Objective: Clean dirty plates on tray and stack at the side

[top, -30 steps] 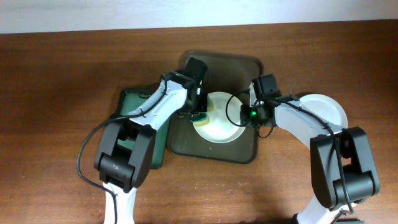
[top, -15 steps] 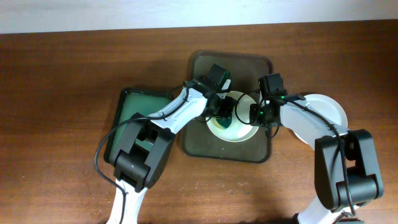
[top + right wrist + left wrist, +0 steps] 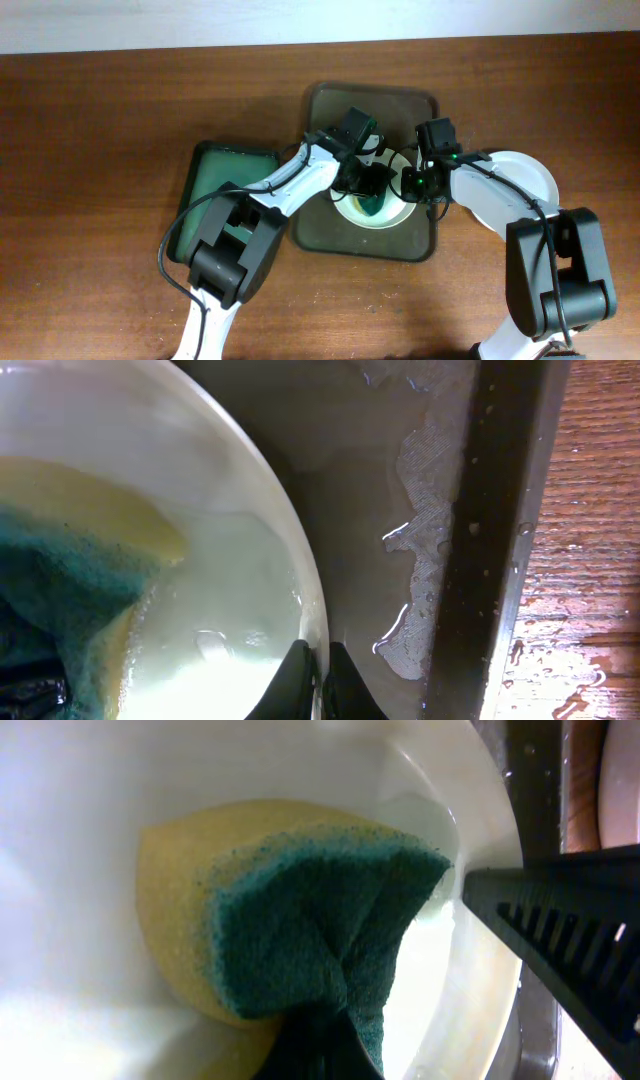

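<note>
The smaller green tray's open bottom lies left of my left gripper in the overhead view, so I need to lift the sponge across and release it from above the tray.
A white plate [image 3: 392,214] lies on the dark olive-brown tray [image 3: 330,235]. My left gripper [image 3: 367,189] is shut on a yellow sponge with a green scouring side [image 3: 300,920] and presses it into the plate's bowl [image 3: 80,780]. My right gripper [image 3: 413,188] is shut on the plate's right rim [image 3: 305,615], one finger inside and one outside, with the wet tray floor [image 3: 400,480] beside it. Another white plate [image 3: 525,180] lies on the table to the right of the tray, partly under my right arm.
A smaller dark green tray [image 3: 210,180] lies left of the big tray, partly under my left arm. The wooden table [image 3: 100,120] surrounds both trays. Its wet surface [image 3: 600,510] shows right of the tray rim [image 3: 500,510].
The big tray and plate slid right early on. My left gripper has since moved the sponge further right and down across the plate. My right gripper keeps its hold on the rim.
</note>
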### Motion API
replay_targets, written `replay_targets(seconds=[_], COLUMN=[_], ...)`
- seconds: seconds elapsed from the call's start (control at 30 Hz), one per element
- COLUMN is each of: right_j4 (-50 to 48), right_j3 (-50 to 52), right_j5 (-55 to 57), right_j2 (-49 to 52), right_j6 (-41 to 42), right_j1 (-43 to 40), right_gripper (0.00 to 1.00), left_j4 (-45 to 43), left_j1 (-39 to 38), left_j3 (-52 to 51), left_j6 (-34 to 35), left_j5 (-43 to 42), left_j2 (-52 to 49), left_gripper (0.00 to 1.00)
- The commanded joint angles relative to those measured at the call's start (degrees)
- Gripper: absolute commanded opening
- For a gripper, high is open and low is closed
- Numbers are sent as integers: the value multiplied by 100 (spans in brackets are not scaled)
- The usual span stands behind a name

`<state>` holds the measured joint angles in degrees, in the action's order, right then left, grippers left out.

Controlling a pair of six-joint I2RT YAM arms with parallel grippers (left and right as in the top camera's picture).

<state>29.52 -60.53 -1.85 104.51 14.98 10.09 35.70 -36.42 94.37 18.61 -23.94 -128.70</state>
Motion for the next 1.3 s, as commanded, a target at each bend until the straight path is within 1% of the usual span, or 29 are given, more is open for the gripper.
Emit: replay_targets(seconds=[0.0, 0.07, 0.1, 0.13, 0.2, 0.27, 0.33, 0.37, 0.43, 0.47, 0.57, 0.63, 0.67, 0.7, 0.8, 0.87, 0.93, 0.97, 1.03, 1.1, 1.13, 1.17, 1.27], right_j4=[22, 142, 221, 326, 463, 501, 566, 616, 723, 815, 1025, 1276, 1340, 1377, 1473, 1620, 1742, 1814, 1880, 1956, 2004, 2111, 2291], right_j3=[214, 214, 214, 214, 205, 205, 203, 203, 203, 203, 203, 203, 203, 203, 203, 203, 203, 203, 203, 203, 203, 203, 203], right_j5=[-372, -376, -396, -393, -393, -391, -339, -173, 391, 717, 1180, 2059, 2535, 3040, 4594, 5737, 6422, 6749, 7182, 7270, 7265, 7305, 7670], right_j2=[236, 236, 236, 236, 201, 59, -376, -645, -1147, -1438, -2033, -2540, -2726, -2889, -3067, -3064, -3064, -3064, -3064, -3064, -3064, -3064, -3064], right_j6=[-101, -98, -98, -98, -87, -50, -52, -52, -52, -52, -52, -52, -55, -55, -55, -57, -57, -59, -90, -149, -146, -146, -144], right_j1=[153, 151, 151, 151, 151, 151, 151, 151, 153, 153, 164, 396, 597, 874, 1784, 2461, 2929, 3174, 3545, 3775, 3836, 3906, 4030], right_gripper=[4, 4, 4, 4, 4, 4, 4, 4, 4, 4, 4, 4, 4, 4, 4, 4, 4, 4, 4, 4, 4, 4, 4], left_j4=[612, 1283, 1657, 2138, 3095, 3663, 4168, 4282, 4590, 4697, 4848, 4730, 4616, 4430, 3862, 3670, 3604, 3587, 3591, 3609, 3609, 3609, 3622], left_j1=[-369, -225, -68, 146, 625, 922, 1281, 1390, 1716, 1821, 1952, 1969, 1971, 1974, 1974, 1974, 1978, 1985, 2006, 2055, 2083, 2162, 2286], left_j3=[162, 612, 916, 1322, 2149, 2562, 2712, 2712, 2712, 2712, 2498, 2138, 1982, 1755, 1088, 732, 671, 671, 671, 673, 673, 673, 673], left_j6=[-538, -538, -540, -540, -546, -551, -551, -551, -551, -629, -785, -780, -750, -535, -494, -496, -498, -498, -503, -557, -592, -638, -654], left_j5=[-527, 957, 1237, 1379, 1397, 1523, 1963, 2122, 2527, 2570, 2643, 2922, 3073, 3287, 3281, 3283, 3279, 3276, 3239, 2887, 2752, 2514, 2350], left_j2=[-306, -306, -302, -278, -118, 96, 487, 597, 815, 820, 807, 807, 807, 807, 809, 809, 807, 815, 833, 949, 1025, 1255, 1869], left_gripper=[0, 0, 0, 0, 0, 0, 0, 0, 0, 0, 0, 0, 0, 0, 0, 0, 1, 6, 25, 33, 39, 49, 51])
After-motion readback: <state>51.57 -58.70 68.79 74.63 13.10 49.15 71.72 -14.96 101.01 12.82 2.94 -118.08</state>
